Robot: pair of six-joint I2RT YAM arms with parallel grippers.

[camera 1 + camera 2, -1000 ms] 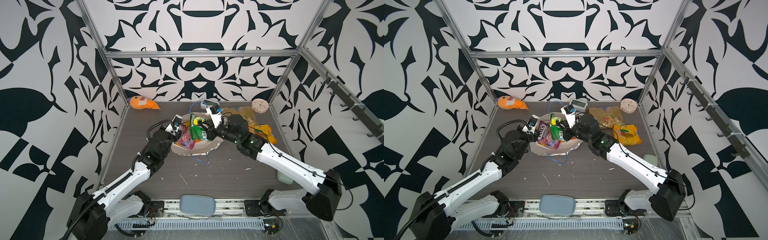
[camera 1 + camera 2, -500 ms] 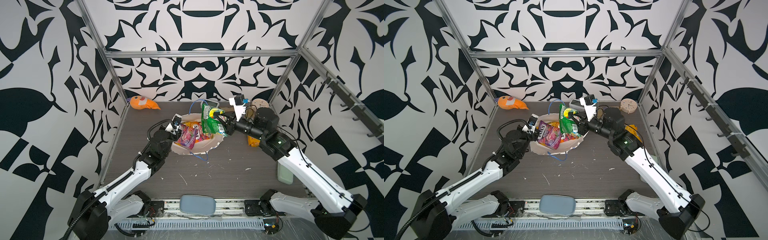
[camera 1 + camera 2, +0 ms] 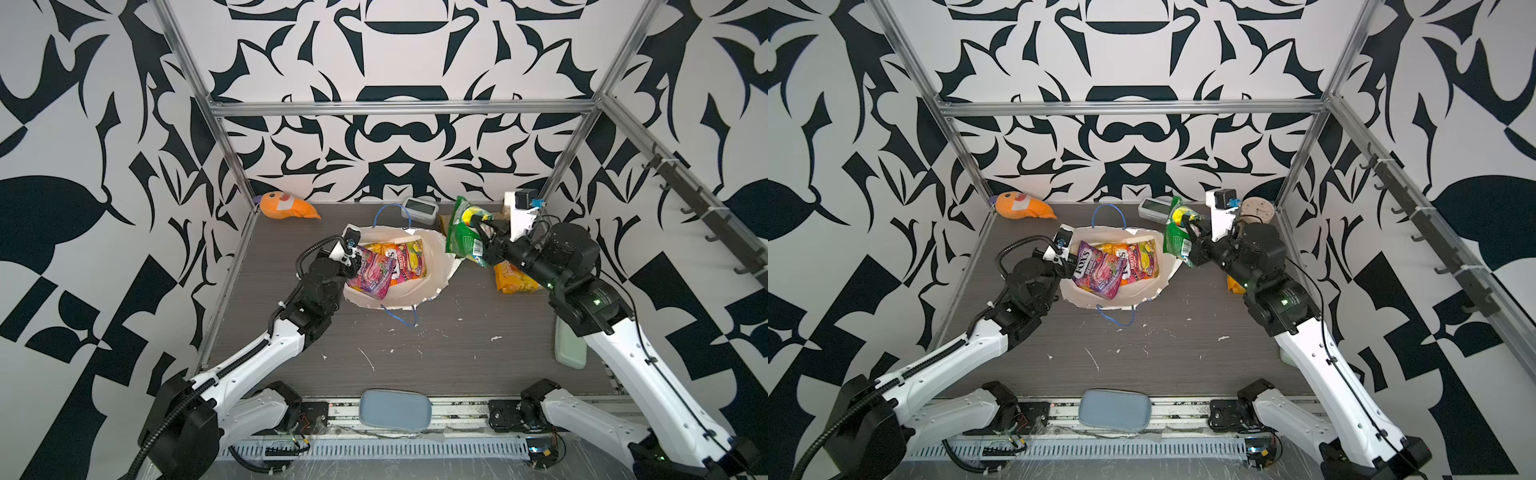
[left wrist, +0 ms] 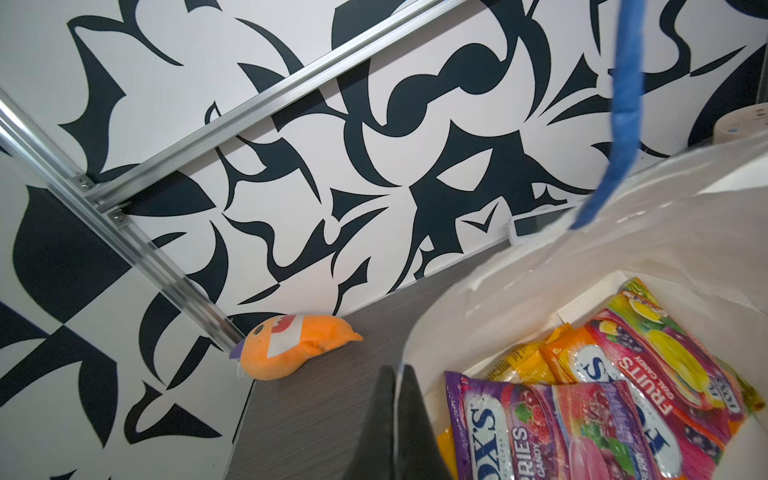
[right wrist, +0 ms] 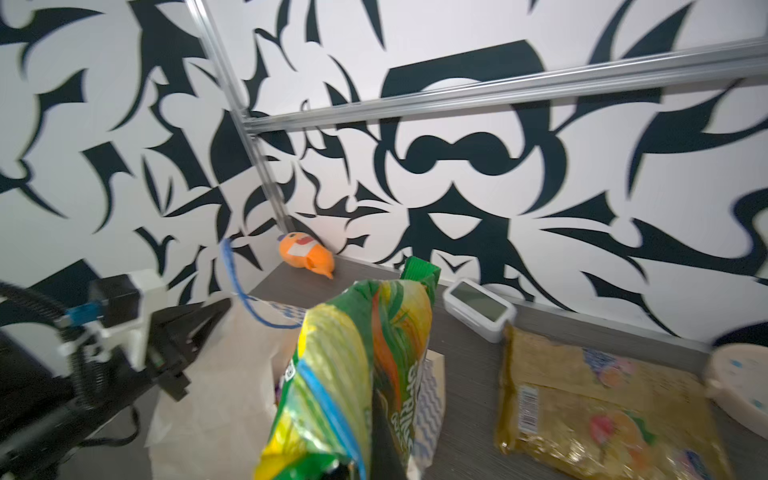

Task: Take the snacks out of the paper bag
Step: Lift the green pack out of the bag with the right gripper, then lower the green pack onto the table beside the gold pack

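Bare tabletop shows between the paper bag [image 3: 441, 258] and the yellow-orange packet, so the robot's right hand should next tilt downward, lower into that space and release the green-yellow packet.
The paper bag [image 3: 441, 258] [image 3: 1084, 297] stands open in both top views, its white inside showing. My left gripper [image 3: 351, 254] [image 3: 1065, 258] [image 4: 395, 370] is shut on the bag's left rim, paper pinched between the jaws. Inside lie a purple FOX'S packet [image 3: 372, 274] [image 4: 540, 432] and an orange FOX'S fruits packet [image 3: 405, 259] [image 4: 665, 374]. My right gripper [image 3: 478, 226] [image 3: 1190, 226] [image 5: 374, 415] is shut on a green-yellow snack packet [image 3: 463, 237] [image 5: 353, 353], held in the air just right of the bag's mouth. An olive-gold packet [image 5: 602, 407] and a yellow-orange one [image 3: 513, 278] lie on the table to the right.
An orange plush toy [image 3: 286, 206] lies in the back left corner. A white digital clock [image 3: 419, 206] and a round beige clock [image 3: 1258, 211] stand at the back wall. A pale green object [image 3: 571, 349] sits at the right edge, a blue-grey pad [image 3: 395, 409] at the front.
My right gripper has lifted the green-yellow packet out of the bag and carried it to the right and back. The left gripper has kept its hold on the rim.
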